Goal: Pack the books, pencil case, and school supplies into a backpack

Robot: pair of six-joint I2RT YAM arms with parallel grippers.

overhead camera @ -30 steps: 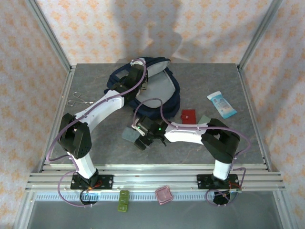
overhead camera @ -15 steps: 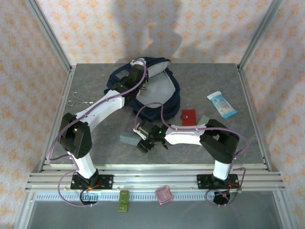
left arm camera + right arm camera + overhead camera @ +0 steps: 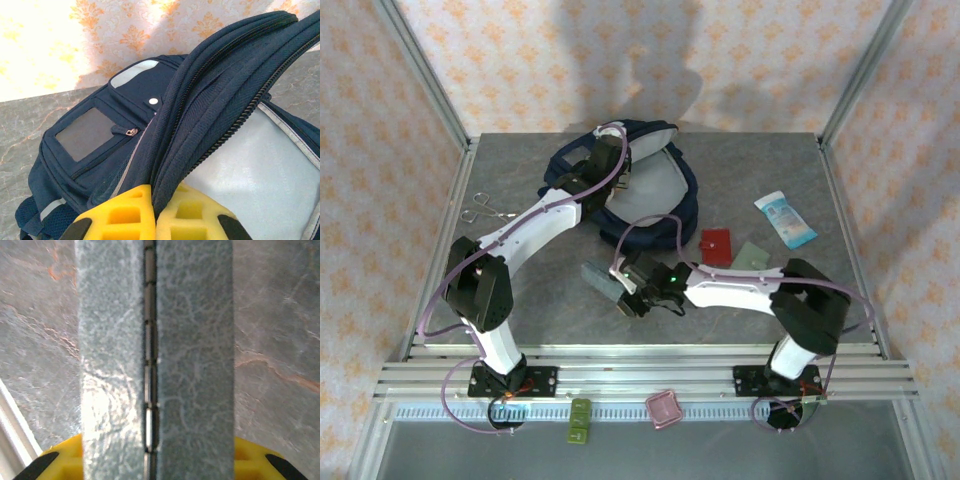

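Observation:
I will raise the glasses case [image 3: 600,280] with my right gripper next, carry it outward past the backpack's near rim and release it there, because the backpack's pale lining [image 3: 648,190] lies open outward.
The navy backpack [image 3: 655,190] lies open at the back of the table, its pale lining facing up. My left gripper [image 3: 154,210] is shut on the zippered edge of the backpack [image 3: 100,140] flap and holds it up. The grey-blue glasses case [image 3: 600,280] is in front of the backpack. My right gripper [image 3: 620,290] is shut on it, a yellow finger against each long side of the glasses case [image 3: 195,365]. The red piece [image 3: 716,244] and the grey-green piece [image 3: 752,256] lie flat behind the right forearm. The books are out of view.
A white-and-blue tube [image 3: 785,219] lies at the right. Metal scissors [image 3: 480,209] lie at the left edge. A pink tray [image 3: 662,409] and a green piece [image 3: 580,420] sit on the front rail. Frame posts stand at the table's corners.
My right gripper has closed round the glasses case, and the case has turned and shifted slightly right. The right elbow has swung right. The left arm has stayed still.

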